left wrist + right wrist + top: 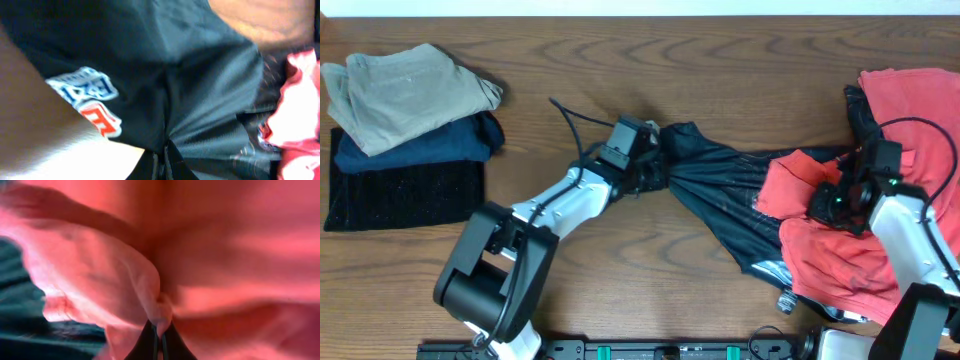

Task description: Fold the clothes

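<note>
The coral-red garments cover the jersey's other end, so the left gripper should pull away from them toward the bare tabletop (545, 122) beside the stack and release the jersey's bunched end.
A black jersey (720, 185) lies stretched across the middle of the table, its white and red lettering (95, 102) showing in the left wrist view. My left gripper (655, 172) is shut on its bunched left end (165, 145). Coral-red garments (840, 250) lie heaped over the jersey's right part. Among them my right gripper (820, 205) is shut on a fold of coral-red cloth (161, 317), pinched between its fingers. The black jersey (20, 315) shows at the left of the right wrist view.
A stack of folded clothes sits at the far left: a beige piece (400, 85) on a navy one (420, 145) on a black one (405, 195). More coral-red cloth (920, 110) reaches the table's right edge.
</note>
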`<state>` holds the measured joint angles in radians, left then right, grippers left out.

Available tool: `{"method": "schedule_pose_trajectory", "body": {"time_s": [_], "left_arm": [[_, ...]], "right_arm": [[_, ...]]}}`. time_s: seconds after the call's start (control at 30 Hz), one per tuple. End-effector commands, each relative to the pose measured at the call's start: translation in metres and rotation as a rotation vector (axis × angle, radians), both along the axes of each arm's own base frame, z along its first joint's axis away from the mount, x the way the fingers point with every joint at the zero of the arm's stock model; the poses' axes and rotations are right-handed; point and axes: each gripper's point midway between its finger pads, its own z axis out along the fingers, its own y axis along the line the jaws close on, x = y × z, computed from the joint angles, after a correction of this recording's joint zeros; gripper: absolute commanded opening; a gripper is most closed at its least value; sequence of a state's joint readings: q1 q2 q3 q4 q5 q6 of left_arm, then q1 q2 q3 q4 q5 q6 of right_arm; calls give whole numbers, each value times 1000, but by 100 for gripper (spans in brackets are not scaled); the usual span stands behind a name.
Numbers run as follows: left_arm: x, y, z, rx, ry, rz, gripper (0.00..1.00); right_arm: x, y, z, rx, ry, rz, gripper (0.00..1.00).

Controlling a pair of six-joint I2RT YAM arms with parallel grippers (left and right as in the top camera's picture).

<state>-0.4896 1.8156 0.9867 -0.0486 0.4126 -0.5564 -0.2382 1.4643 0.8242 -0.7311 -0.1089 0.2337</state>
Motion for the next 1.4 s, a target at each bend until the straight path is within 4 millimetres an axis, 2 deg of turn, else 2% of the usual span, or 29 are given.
{"method": "schedule_pose_trajectory", "body": {"time_s": [0.0, 0.17, 0.3, 0.37, 0.43, 0.53, 0.6, 0.7, 0.77, 0.83, 0.9, 0.97, 1.03, 1.07, 1.2, 1.37], "left_arm": [[29, 43, 10, 33, -63, 87, 6], [66, 112, 45, 12, -142, 263, 6], [87, 166, 82, 1, -235, 383, 6], [93, 189, 100, -2, -277, 435, 6], [96, 202, 109, -3, -298, 465, 6], [97, 207, 111, 0, -305, 473, 6], [97, 206, 110, 9, -310, 459, 6], [99, 206, 111, 22, -322, 463, 6], [100, 207, 111, 28, -329, 469, 6], [100, 208, 112, 29, -331, 470, 6], [100, 208, 111, 30, -330, 470, 6], [99, 208, 109, 32, -320, 470, 6], [96, 208, 107, 35, -306, 470, 6], [95, 208, 106, 37, -300, 469, 6], [92, 208, 102, 47, -283, 461, 6], [88, 208, 98, 52, -261, 460, 6]], "right_arm": [[11, -68, 53, -279, -23, -169, 1], [-5, -130, 138, -464, -46, -441, 1], [-34, -177, 185, -605, -53, -650, 1], [-53, -197, 198, -656, -34, -727, 1], [-69, -208, 203, -656, -20, -805, 1], [-88, -220, 205, -652, -8, -910, 1], [-92, -223, 203, -627, -15, -946, 4], [-81, -219, 198, -559, -58, -936, 14], [-58, -210, 194, -466, -118, -856, 18], [-23, -185, 190, -319, -196, -642, 23], [2, -156, 188, -196, -252, -472, 24], [16, -130, 185, -122, -274, -337, 25], [23, -104, 176, -78, -259, -225, 29], [25, -97, 172, -74, -247, -201, 33], [33, -68, 140, -60, -170, -91, 53], [30, -41, 88, -48, -21, 0, 57]]}}
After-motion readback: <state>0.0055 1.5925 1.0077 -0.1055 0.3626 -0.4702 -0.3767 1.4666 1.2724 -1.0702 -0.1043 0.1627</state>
